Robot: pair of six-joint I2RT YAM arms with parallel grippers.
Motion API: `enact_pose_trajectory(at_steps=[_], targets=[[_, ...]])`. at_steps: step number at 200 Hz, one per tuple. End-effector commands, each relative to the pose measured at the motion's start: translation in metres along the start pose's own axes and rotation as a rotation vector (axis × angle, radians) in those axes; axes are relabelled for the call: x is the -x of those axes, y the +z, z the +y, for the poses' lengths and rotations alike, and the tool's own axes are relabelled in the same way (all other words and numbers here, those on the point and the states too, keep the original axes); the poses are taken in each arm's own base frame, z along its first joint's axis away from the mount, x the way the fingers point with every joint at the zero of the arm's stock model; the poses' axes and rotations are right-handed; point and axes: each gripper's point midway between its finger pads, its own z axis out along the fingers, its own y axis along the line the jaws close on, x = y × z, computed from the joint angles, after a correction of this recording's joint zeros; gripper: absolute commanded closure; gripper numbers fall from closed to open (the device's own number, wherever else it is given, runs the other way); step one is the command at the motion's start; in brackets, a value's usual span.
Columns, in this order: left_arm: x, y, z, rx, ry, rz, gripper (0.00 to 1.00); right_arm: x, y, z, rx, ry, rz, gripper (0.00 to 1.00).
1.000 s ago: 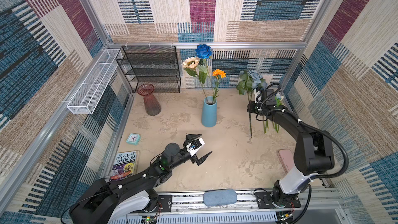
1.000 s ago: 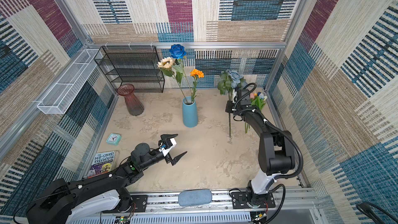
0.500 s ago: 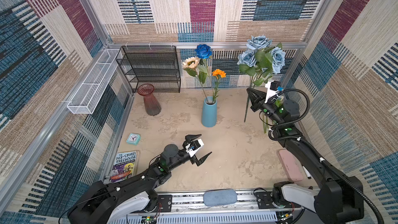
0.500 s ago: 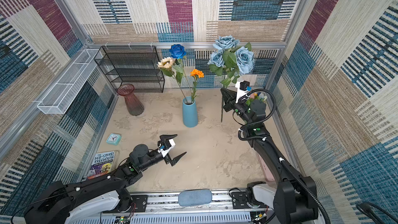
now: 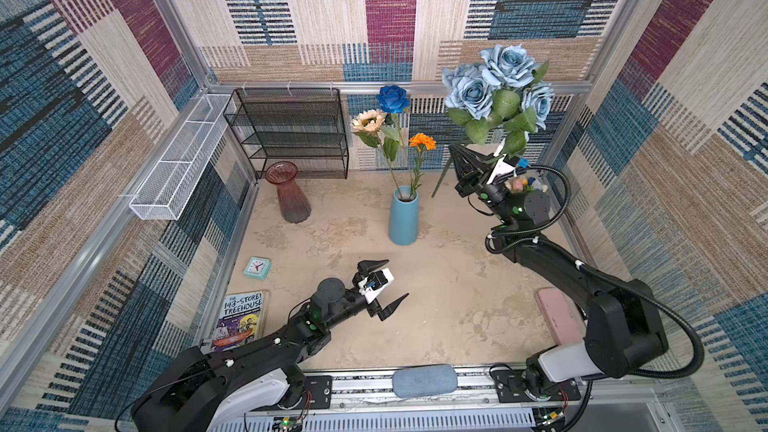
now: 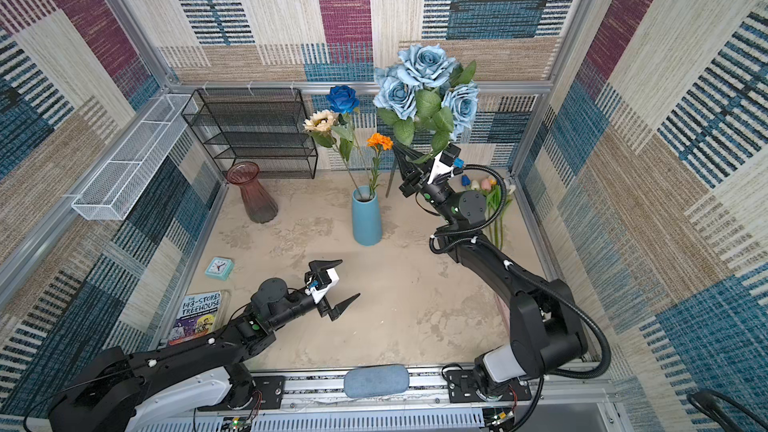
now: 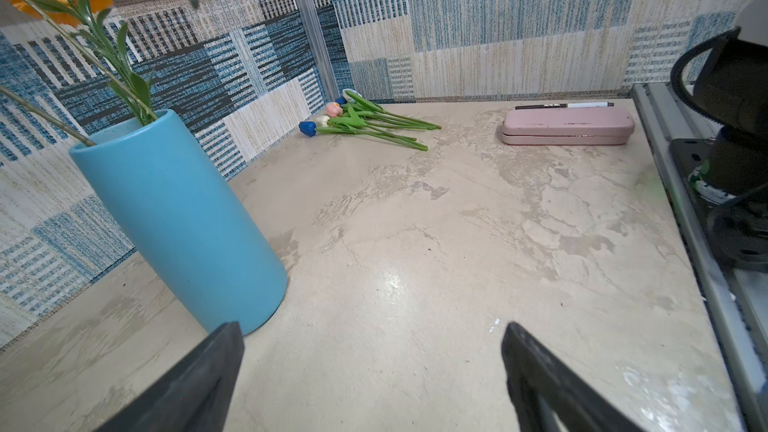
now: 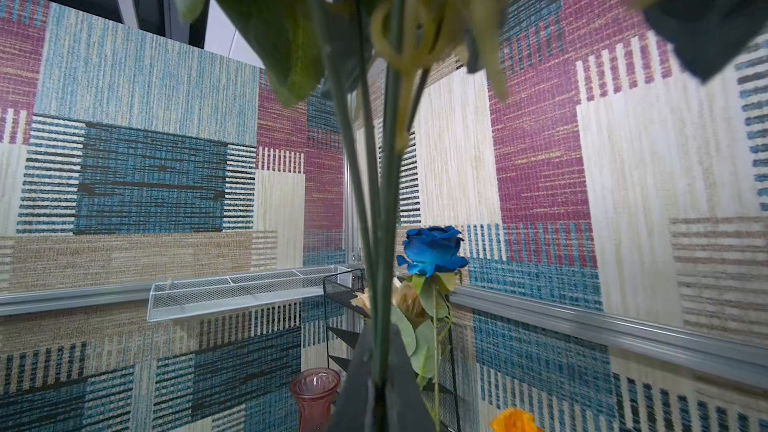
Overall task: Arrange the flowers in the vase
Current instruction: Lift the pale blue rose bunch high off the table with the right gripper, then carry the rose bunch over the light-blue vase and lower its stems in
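I will carry the stems of the dusty-blue roses across with my right gripper, lower them inside the blue vase's opening (image 5: pixel 406 193) and let go, because that opening is below my right gripper and toward the red glass vase.
The blue vase (image 5: pixel 403 218) (image 6: pixel 366 218) (image 7: pixel 178 218) stands mid-table and holds a cream sunflower (image 5: pixel 368 119), a deep-blue rose (image 5: pixel 392 98) and an orange bloom (image 5: pixel 422 142). My right gripper (image 5: pixel 459 155) (image 6: pixel 401 153) (image 8: pixel 380 351) is shut on the stems of the dusty-blue roses (image 5: pixel 494 81) (image 6: pixel 424 81). It holds them high, just right of the vase, with the stem end off the table. Short tulips (image 6: pixel 484 184) (image 7: pixel 353 120) lie by the right wall. My left gripper (image 5: pixel 397 278) (image 6: pixel 349 278) (image 7: pixel 372 328) hovers open and empty in front of the vase.
A red glass vase (image 5: pixel 291 193) stands before a black wire shelf (image 5: pixel 291 130) at the back left, beside a white wire basket (image 5: pixel 178 160) on the wall. A clock (image 5: pixel 257 268) and a book (image 5: pixel 241 317) lie front left. A pink case (image 7: pixel 567 126) lies front right.
My right arm has lifted the dusty-blue roses from low by the right wall to high up, nearer the vase. The left arm has barely moved.
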Motion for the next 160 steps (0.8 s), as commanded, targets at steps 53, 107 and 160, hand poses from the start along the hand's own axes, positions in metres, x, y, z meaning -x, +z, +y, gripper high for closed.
enact_pose_trajectory(at_steps=[53, 107, 160], targets=[[0.007, 0.000, 0.003, 0.012, 0.017, -0.022, 0.00, -0.030, 0.025, -0.001, 0.039, -0.018, -0.106, 0.98], [0.007, 0.000, 0.003, 0.011, 0.017, -0.021, 0.00, -0.078, 0.018, -0.011, -0.003, -0.033, -0.045, 0.98], [0.007, 0.001, 0.004, 0.014, 0.017, -0.019, 0.00, -0.124, 0.008, -0.011, -0.003, -0.017, 0.038, 0.98]])
